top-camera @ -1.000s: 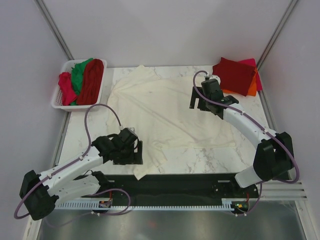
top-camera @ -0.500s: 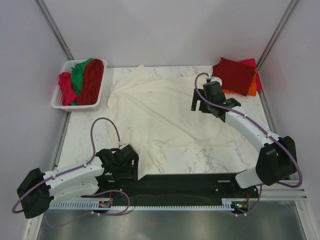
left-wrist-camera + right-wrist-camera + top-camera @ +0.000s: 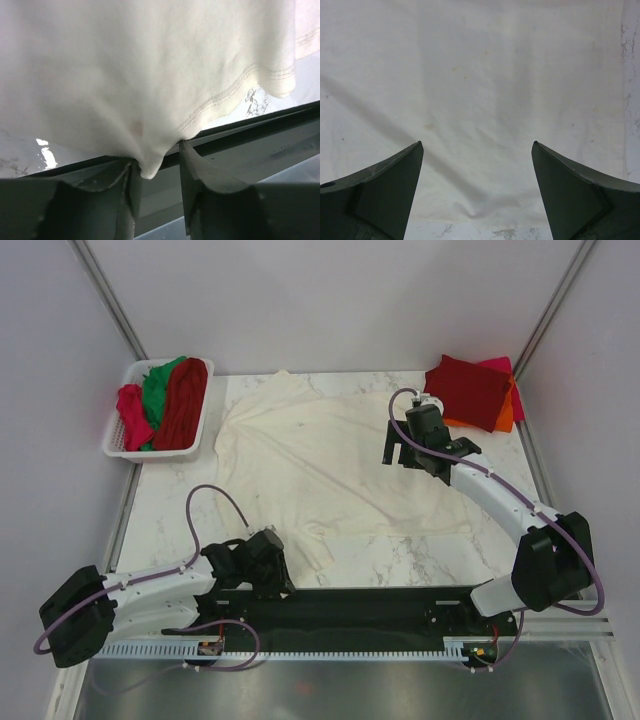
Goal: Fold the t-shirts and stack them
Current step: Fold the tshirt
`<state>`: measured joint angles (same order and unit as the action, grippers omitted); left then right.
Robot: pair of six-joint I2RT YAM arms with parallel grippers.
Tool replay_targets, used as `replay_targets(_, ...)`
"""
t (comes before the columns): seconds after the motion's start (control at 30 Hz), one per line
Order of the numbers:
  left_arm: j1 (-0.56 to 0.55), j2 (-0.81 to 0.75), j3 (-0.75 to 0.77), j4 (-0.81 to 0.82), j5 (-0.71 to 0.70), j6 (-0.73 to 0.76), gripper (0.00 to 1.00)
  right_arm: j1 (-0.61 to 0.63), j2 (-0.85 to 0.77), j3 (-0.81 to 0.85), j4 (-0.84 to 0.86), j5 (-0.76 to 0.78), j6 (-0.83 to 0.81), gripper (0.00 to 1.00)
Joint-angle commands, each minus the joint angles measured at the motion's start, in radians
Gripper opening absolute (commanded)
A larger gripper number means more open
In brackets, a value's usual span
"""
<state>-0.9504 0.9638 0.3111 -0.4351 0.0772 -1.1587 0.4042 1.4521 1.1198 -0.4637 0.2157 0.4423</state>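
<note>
The near hem's corner (image 3: 464, 529) is below and back from my right gripper, so my right gripper needs to move back, to the right in the top view and down onto it next.
A large cream-white t-shirt (image 3: 330, 460) lies spread over the marble table. Its near left corner (image 3: 150, 75) droops over the table's front edge. My left gripper (image 3: 270, 565) sits low at that edge. In the left wrist view its jaws (image 3: 156, 155) stand partly apart around the hanging cloth tip, which touches the left finger only. My right gripper (image 3: 400, 455) hovers open over the shirt's right side, with flat cloth (image 3: 480, 75) between its fingers (image 3: 477, 143). Folded dark red, pink and orange t-shirts (image 3: 470, 390) are stacked at the back right.
A white slotted basket (image 3: 118, 440) at the back left holds dark red (image 3: 182, 400), green (image 3: 157, 385) and magenta (image 3: 132, 415) t-shirts. A black rail (image 3: 250, 125) runs along the table's near edge. Grey walls and metal posts enclose the table.
My left arm has dropped back to the table's front edge and its jaws have narrowed around the shirt's corner. The right arm has barely moved.
</note>
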Motion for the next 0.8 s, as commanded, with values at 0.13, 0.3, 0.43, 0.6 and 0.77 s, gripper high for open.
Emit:
replay_targets(0.13, 0.006, -0.014, 0.049, 0.099, -0.12, 0.008, 0.03, 0.005, -0.016, 0.006, 0.0, 0.024, -0.013, 0.98)
replay_targets(0.3, 0.007, -0.134, 0.242, 0.099, -0.12, 0.008, 0.03, 0.015, -0.073, -0.035, -0.048, 0.108, 0.021, 0.98)
replay_targets(0.43, 0.009, -0.198, 0.357, 0.01, -0.418, 0.03, 0.02, 0.019, -0.225, -0.226, -0.099, 0.304, 0.188, 0.98)
replay_targets(0.6, 0.012, -0.286, 0.347, -0.536, -0.419, 0.051, 0.02, -0.082, -0.443, -0.421, -0.122, 0.256, 0.292, 0.98)
replay_targets(0.77, 0.01, -0.307, 0.349, -0.537, -0.416, 0.051, 0.02, -0.278, -0.417, -0.483, -0.09, 0.099, 0.266, 0.98)
